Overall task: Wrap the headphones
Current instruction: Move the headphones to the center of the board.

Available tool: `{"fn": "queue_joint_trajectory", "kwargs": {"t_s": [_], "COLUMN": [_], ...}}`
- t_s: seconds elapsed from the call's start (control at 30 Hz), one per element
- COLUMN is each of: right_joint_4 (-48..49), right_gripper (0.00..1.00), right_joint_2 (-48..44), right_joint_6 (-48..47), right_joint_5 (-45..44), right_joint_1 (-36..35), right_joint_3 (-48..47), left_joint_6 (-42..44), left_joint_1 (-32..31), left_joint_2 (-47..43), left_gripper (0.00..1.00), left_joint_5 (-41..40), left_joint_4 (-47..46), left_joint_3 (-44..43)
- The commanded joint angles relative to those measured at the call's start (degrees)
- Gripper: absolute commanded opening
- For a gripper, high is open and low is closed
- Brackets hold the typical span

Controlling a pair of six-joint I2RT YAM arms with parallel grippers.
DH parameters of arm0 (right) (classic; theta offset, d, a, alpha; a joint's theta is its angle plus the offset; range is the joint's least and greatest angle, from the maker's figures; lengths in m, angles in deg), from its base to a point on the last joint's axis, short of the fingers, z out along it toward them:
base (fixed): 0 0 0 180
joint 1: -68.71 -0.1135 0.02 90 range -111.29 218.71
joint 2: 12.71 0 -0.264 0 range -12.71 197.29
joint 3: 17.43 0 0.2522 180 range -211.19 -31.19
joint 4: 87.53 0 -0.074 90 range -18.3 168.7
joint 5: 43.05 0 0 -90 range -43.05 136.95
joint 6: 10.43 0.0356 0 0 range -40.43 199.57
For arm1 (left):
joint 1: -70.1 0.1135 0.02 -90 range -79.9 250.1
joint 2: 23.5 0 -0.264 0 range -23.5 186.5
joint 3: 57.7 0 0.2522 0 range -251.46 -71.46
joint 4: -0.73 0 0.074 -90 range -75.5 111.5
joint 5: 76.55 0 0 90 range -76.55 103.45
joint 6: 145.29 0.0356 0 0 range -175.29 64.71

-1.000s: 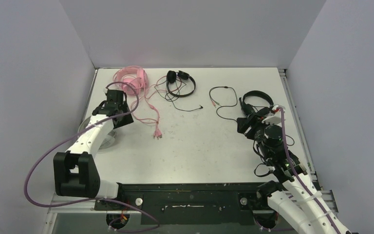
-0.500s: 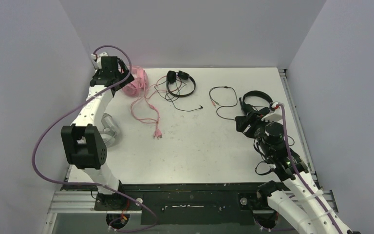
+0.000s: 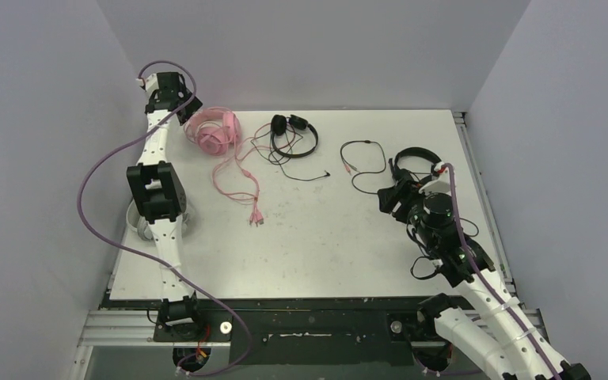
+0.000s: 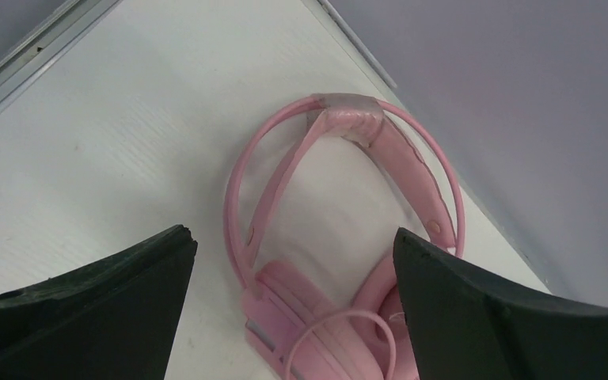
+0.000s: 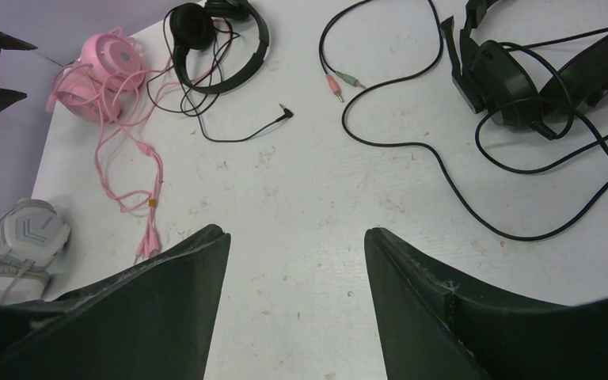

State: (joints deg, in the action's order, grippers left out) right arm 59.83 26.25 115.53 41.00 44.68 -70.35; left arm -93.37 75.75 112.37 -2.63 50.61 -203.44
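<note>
My left gripper will next bring its open fingers, clear of the wall, down and back around the pink headband's near side, which lies below and behind it.
The pink headphones [image 3: 215,131] lie at the back left, and their pink cable [image 3: 247,190] trails toward the table's middle. My left gripper [image 3: 184,107] hangs open just above them; in the left wrist view the pink headband [image 4: 348,127] and ear cups lie between the spread left gripper [image 4: 291,237] fingers, untouched. A thin black headset [image 3: 294,131] lies at the back centre. Another black headset [image 3: 416,162] lies just behind my right gripper [image 3: 394,198]. That right gripper [image 5: 294,233] is open over bare table. The white-grey headset [image 3: 152,220] is partly hidden behind the left arm.
A loose black cable with pink and green plugs [image 3: 350,165] loops between the two black headsets. Grey walls close in the back and both sides. The left arm stretches along the left wall. A metal rail [image 3: 463,119] runs down the table's right edge.
The left arm rose from beside the white-grey headset and reached to the back left corner, its jaws opening wide over the pink headphones. The right gripper shifted slightly left.
</note>
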Motion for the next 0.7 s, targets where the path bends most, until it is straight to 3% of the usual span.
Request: {"fn": "queue_joint_trajectory", "kwargs": {"t_s": [0.0,0.27,0.4,0.47,0.57,0.67], "right_joint_4": [3.0,3.5,3.3,3.0,2.3,0.9], "right_gripper": [0.64,0.64,0.64,0.64,0.64,0.65], "right_joint_2": [1.1,2.0,1.3,0.5,-0.8,-2.6], "right_joint_6": [2.2,2.1,2.1,2.1,2.5,2.8], "right_joint_5": [1.0,0.2,0.1,0.1,0.3,0.6], "right_joint_1": [0.0,0.1,0.0,0.0,0.1,0.1], "right_joint_3": [-1.9,-2.2,-2.5,-2.4,-2.1,-2.2], "left_joint_6": [-4.3,-7.5,-10.1,-10.4,-10.4,-12.9], "left_joint_1": [2.2,1.9,0.9,-0.4,-2.9,-5.1], "left_joint_2": [7.3,10.1,8.4,5.5,-2.1,-13.5], "left_gripper": [0.92,0.65,0.32,0.22,0.15,0.13], "left_joint_5": [2.3,7.0,7.3,6.0,2.3,-1.3], "left_joint_4": [5.8,0.8,3.3,4.7,4.6,1.2], "left_joint_3": [-9.2,-3.7,-1.2,1.3,11.3,26.8]}}
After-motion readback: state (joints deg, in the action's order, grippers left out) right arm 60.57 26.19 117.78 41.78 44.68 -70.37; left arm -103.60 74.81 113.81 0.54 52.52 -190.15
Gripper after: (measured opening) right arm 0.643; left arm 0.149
